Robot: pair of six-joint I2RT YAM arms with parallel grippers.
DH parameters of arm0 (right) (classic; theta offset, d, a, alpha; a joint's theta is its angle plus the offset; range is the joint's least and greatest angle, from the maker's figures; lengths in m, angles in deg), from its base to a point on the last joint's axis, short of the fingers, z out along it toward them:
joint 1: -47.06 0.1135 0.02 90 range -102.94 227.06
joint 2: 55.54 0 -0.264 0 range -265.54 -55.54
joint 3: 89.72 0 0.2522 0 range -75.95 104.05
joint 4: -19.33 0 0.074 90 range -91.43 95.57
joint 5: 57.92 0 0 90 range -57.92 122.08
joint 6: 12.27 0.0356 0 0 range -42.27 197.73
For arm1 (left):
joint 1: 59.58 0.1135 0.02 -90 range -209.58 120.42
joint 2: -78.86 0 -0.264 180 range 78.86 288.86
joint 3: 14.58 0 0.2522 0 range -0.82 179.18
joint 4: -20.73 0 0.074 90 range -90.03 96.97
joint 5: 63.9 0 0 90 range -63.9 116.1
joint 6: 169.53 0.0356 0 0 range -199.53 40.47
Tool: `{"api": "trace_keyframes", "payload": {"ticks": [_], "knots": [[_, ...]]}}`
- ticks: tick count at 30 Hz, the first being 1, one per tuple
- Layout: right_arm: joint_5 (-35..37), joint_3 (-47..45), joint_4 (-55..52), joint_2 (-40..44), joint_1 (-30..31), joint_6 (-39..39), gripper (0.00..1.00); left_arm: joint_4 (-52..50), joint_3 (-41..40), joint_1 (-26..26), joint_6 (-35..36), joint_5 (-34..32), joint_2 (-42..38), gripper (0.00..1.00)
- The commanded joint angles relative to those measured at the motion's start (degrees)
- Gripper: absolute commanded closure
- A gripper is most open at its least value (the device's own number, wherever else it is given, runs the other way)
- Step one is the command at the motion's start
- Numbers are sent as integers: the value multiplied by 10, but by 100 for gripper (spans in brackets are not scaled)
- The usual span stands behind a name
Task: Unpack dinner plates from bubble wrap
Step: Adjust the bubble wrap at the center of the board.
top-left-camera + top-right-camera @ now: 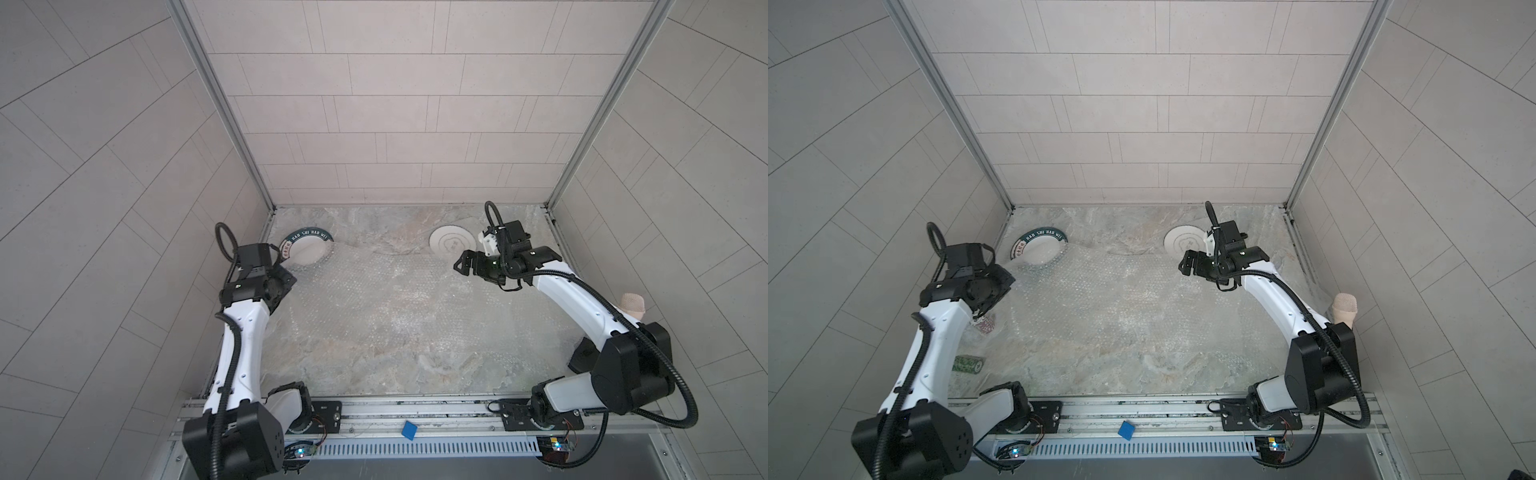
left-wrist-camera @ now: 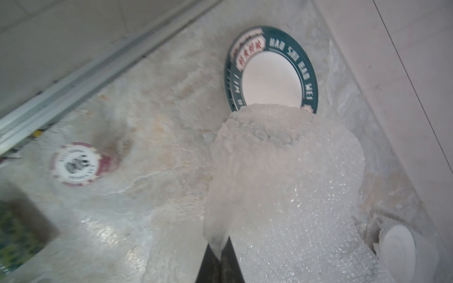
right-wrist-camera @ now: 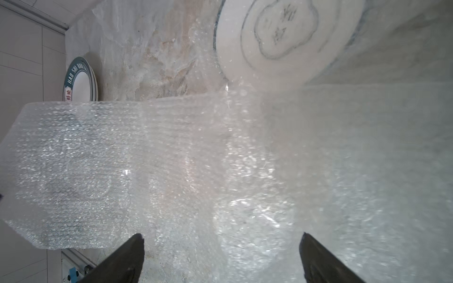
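Note:
My left gripper sweeps away from the green-rimmed plates next. It then releases the fold over the wrap's middle point(image 1: 406, 310), as that place lies between it and my right gripper.
Two green-rimmed dinner plates point(image 1: 305, 249) point(image 2: 270, 71) lie stacked at the back left. A white plate with faint grey rings point(image 1: 451, 245) point(image 3: 279, 36) lies at the back right. Bubble wrap point(image 1: 386, 299) covers much of the table's middle. My left gripper point(image 2: 221, 245) point(image 1: 286, 282), just in front of the green-rimmed plates, is shut on a pinched fold of bubble wrap point(image 2: 282, 171). That fold rises and hides the plates' near edge in the left wrist view. My right gripper point(image 3: 221, 245) point(image 1: 459, 266) hovers open over the wrap, in front of the ringed plate, holding nothing.
A red-and-white round chip point(image 2: 76, 164) point(image 1: 986, 324) and a small green patterned roll point(image 1: 967, 365) lie by the left arm. A pinkish textured cup point(image 1: 633, 305) stands at the right edge behind the right arm. Tiled walls close three sides. A blue tag point(image 1: 409, 430) sits on the front rail.

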Motion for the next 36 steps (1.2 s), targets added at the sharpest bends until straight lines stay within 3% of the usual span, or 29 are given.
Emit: {"api": "trace_keyframes", "payload": {"ticks": [1,5,9,12,17,22,28,31,32,36], "knots": [[-5,-33,26,-21,23,28,0,-47,41,46,30,19,-11,100],[-7,-53,56,-41,55,46,0,26,81,25,48,195,21,100],[-16,-62,81,-44,48,60,0,28,136,-115,85,254,67,100],[-20,-50,73,-41,34,59,0,20,130,-209,95,291,76,100],[-35,-20,49,-39,-13,57,0,44,68,-377,62,242,66,100],[-45,17,25,-39,-52,56,0,118,49,-513,21,182,170,100],[-56,13,13,-17,-75,52,0,139,67,-573,12,119,323,100],[-62,0,11,-2,-88,49,0,195,42,-577,-12,141,351,100],[-60,-3,11,0,-92,46,0,215,37,-580,-16,156,356,96],[-62,-1,8,-14,-106,43,0,307,15,-584,-42,263,367,44]]}}
